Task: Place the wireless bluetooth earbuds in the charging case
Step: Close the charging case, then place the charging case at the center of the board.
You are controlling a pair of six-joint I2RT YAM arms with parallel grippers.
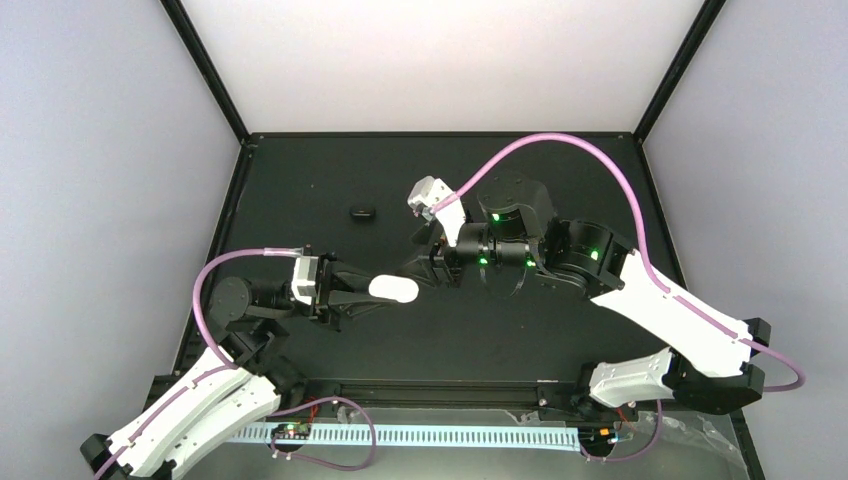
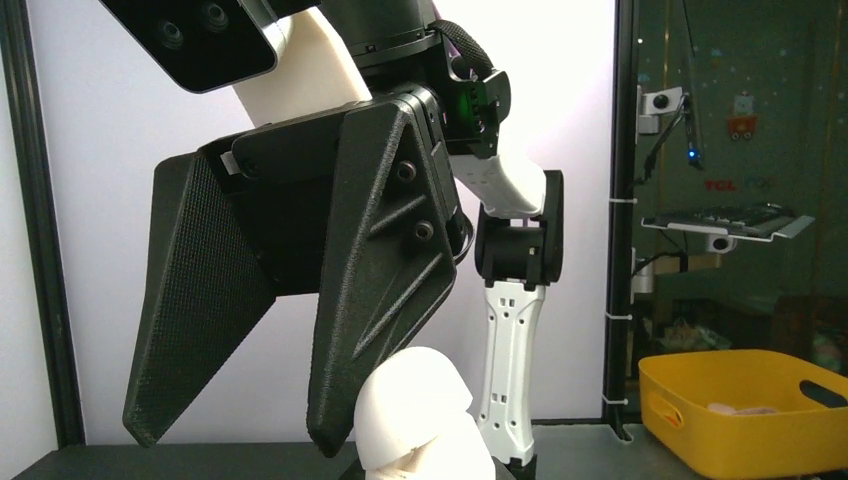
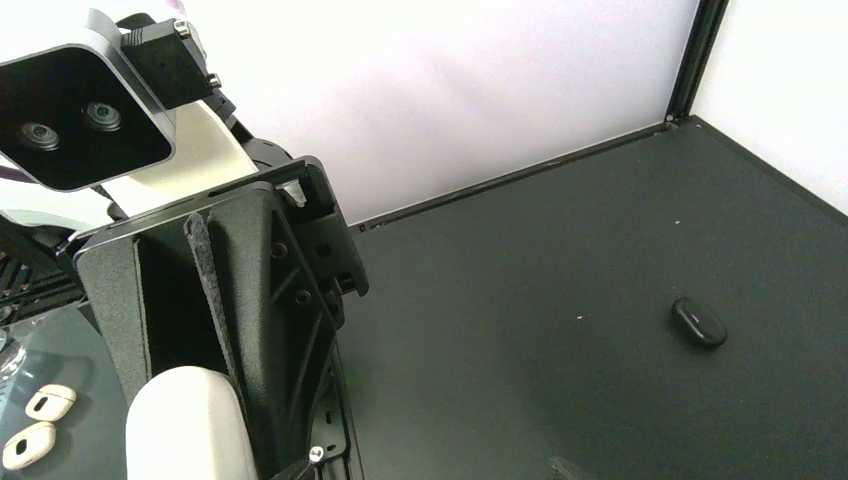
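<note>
The charging case [image 1: 400,288] hangs in the air, so my left gripper will next swing outward, tip downward, lower it onto the middle of the tabletop and release it.
The white charging case [image 1: 400,288] hangs above the middle of the table with my left gripper [image 1: 375,292] shut on its left end. The right wrist view shows the case [image 3: 185,430] clamped between the left fingers [image 3: 270,340]. My right gripper [image 1: 418,272] is at the case's right end. In the left wrist view it [image 2: 240,440] stands open, one fingertip against the side of the case's domed lid [image 2: 420,400]. A gap shows under that lid, which is still partly open. Two small white ovals [image 3: 50,402] [image 3: 28,445], seemingly the earbuds, lie on a grey surface beyond the left gripper.
A small black oval object [image 1: 362,212] lies on the black table toward the back left, also in the right wrist view [image 3: 698,322]. A yellow bin [image 2: 740,410] stands outside the cell. White walls and black frame posts close the table's sides and back.
</note>
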